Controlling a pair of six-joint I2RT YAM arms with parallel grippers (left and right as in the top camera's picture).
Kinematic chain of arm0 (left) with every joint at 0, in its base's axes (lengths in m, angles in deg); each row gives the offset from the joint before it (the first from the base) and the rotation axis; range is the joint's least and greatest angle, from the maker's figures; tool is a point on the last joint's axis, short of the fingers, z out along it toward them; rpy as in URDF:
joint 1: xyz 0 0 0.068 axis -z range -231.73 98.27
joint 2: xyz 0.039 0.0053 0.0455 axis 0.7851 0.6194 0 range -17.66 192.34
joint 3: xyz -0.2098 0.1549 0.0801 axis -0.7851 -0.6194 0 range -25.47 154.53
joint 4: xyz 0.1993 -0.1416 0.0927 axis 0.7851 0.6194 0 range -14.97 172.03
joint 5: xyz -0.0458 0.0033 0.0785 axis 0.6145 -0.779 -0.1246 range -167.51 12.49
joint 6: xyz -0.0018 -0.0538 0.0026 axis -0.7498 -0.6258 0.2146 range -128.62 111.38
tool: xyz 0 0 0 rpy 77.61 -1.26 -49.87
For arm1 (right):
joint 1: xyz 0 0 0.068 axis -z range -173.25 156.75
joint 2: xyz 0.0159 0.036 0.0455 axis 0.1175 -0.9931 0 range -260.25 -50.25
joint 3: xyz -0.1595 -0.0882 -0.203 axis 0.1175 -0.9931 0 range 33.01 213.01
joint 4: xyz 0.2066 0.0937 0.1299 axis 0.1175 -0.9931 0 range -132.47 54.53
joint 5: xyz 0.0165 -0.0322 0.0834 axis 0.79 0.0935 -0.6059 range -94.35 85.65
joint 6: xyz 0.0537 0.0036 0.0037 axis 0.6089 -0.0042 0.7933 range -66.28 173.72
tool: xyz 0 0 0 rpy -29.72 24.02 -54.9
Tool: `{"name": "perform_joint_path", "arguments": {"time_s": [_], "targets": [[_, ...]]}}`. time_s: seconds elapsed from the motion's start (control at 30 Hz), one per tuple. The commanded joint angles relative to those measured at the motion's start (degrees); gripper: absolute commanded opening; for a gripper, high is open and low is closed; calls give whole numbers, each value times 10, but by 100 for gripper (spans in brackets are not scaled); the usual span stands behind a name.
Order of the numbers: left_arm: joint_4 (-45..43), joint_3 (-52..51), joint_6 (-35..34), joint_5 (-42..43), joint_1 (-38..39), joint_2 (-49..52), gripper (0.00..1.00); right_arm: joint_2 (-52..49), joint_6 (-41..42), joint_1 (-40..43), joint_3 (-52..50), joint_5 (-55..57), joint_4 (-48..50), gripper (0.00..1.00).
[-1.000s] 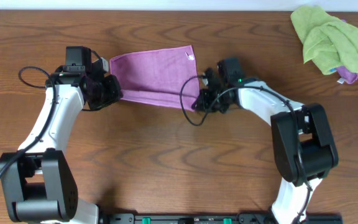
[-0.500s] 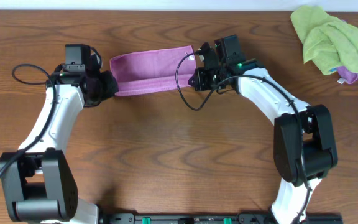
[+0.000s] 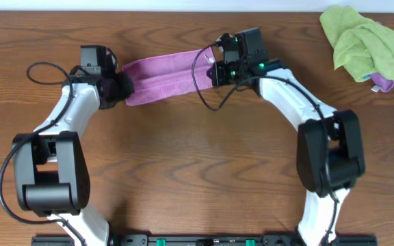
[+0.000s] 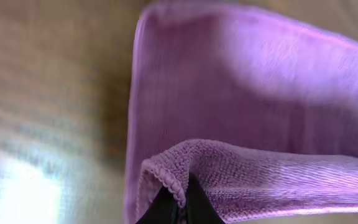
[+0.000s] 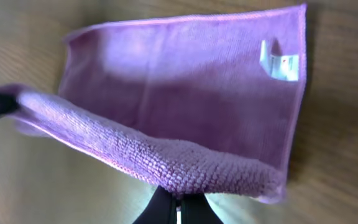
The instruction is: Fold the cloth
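Observation:
I will next bring the cloth's corner outward and down with my right gripper and release it on the cloth's far edge beside the white tag, which lies uncovered below and outward of my right gripper.
The purple cloth [image 3: 164,75] lies at the back of the table, its near edge lifted and carried over toward the far edge so it shows as a narrow band. My left gripper [image 3: 118,87] is shut on the cloth's near left corner [image 4: 173,180]. My right gripper [image 3: 215,68] is shut on the near right corner [image 5: 197,171]. In the right wrist view the lower layer [image 5: 185,81] lies flat with a white tag [image 5: 279,62] near its far right corner. The left wrist view shows the held edge above the flat layer [image 4: 247,93].
A crumpled green cloth [image 3: 361,42] with a bit of purple under it lies at the back right corner. Black cables loop beside both wrists. The brown wooden table [image 3: 197,171] spreads out in front of the cloth.
Both grippers have carried the cloth's near edge away from me toward the far edge. The visible cloth has shrunk from a wide sheet to a narrow band.

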Motion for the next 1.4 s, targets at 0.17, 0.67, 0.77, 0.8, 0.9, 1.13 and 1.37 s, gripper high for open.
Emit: {"name": "perform_joint_path", "arguments": {"time_s": [0.17,0.67,0.77,0.8,0.9,1.13,1.37], "targets": [[-6,79,2,-17,-7,72,6,-109,-6,5,140,22,-25,1],[-4,176,2,-32,-10,156,6,-231,-6,12,292,24,-40,1],[3,176,2,-31,-9,159,6,-231,-6,16,292,24,-43,2],[7,176,2,-31,-10,159,6,-231,-6,17,292,24,-45,2],[17,176,2,-31,-9,159,6,-231,-6,17,292,24,-57,2],[22,176,4,-32,-9,159,9,-232,-6,15,290,35,-66,15],[27,176,4,-35,-14,158,89,-232,-6,16,290,30,-67,99]]}}
